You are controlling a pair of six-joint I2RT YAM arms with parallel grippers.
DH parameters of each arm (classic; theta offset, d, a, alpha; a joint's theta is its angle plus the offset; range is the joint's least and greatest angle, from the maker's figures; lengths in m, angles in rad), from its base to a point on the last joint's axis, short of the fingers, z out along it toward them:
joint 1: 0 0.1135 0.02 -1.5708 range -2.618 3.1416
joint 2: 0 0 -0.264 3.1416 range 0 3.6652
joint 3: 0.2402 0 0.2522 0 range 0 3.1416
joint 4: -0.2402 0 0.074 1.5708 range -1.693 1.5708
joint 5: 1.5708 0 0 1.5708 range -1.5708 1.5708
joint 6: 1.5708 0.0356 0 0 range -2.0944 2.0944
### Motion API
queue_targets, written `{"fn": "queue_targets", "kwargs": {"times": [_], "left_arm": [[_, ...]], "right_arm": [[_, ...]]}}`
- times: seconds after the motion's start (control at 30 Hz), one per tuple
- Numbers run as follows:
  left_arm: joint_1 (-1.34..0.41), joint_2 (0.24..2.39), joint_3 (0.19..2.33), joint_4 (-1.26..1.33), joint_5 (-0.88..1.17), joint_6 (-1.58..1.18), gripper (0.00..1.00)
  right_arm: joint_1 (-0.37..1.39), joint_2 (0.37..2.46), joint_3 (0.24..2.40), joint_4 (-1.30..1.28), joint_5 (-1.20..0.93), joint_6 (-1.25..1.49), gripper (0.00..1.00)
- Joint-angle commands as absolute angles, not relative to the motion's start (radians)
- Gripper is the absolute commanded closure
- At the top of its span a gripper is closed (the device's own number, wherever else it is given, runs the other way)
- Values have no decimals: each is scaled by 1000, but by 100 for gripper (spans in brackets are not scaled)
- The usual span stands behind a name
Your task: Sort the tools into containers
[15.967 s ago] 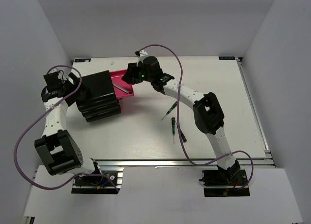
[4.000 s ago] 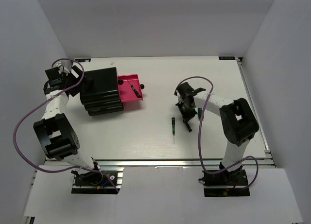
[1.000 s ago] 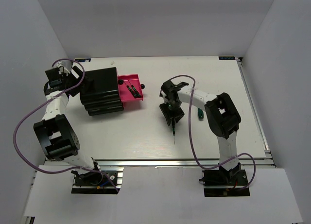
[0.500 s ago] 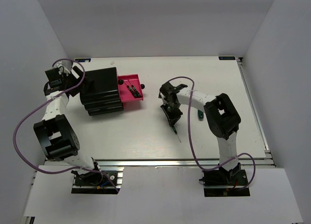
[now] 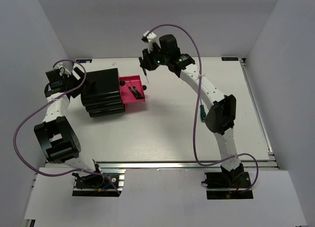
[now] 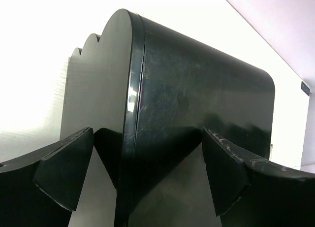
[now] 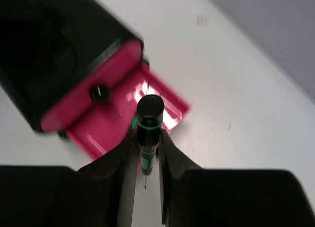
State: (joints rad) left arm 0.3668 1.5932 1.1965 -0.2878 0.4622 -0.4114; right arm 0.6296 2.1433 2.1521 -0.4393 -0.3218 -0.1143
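Similar screwdrivers lie inside the drawer (image 5: 130, 82) (image 7: 132, 92), which is below my right gripper and to its left in the top view, so I need to lower my right gripper over it and let go.
The black drawer cabinet (image 5: 101, 92) stands at the left with one magenta-pink drawer (image 5: 133, 89) pulled out to the right; two slim black-and-green screwdrivers (image 5: 133, 91) lie in it. My right gripper (image 5: 146, 70) is shut on a third slim screwdriver (image 7: 148, 126), held tip down above the drawer's far right corner (image 7: 172, 106). The bigger green-handled screwdriver (image 5: 202, 113) lies on the table to the right, partly behind the right arm. My left gripper (image 6: 142, 168) is open, its jaws either side of the cabinet's back edge (image 6: 129, 94). The silver wrench is not visible.
The white table (image 5: 157, 133) is walled by grey panels on the left, back and right. A round black knob (image 7: 100, 92) sits on the open drawer's front. The right arm arches high over the table's middle, its purple cable looping above.
My right gripper has lifted the slim screwdriver from the table's middle and carried it back and left, up over the open pink drawer. The left arm has moved a little.
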Motion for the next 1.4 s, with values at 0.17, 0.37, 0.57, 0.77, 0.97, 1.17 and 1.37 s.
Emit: {"fn": "queue_targets", "kwargs": {"times": [0.17,0.37,0.57,0.77,0.97,1.17,1.37], "left_arm": [[345,1618,1114,-466,440,-379,3],[344,1624,1127,-476,437,-377,3],[344,1629,1126,-474,437,-377,3],[344,1629,1134,-479,436,-382,3],[344,1638,1143,-479,436,-380,3],[345,1647,1150,-477,436,-382,3],[345,1649,1163,-489,428,-371,3]], "right_arm": [[702,2240,2175,-80,-324,164,100],[716,2353,2307,-141,-285,239,100],[716,2347,2201,-115,-311,322,97],[716,2368,2186,-103,-325,324,54],[683,2309,2230,-87,-416,200,51],[637,2249,2106,-110,-219,103,83],[598,2272,1990,-147,-144,5,100]]}}
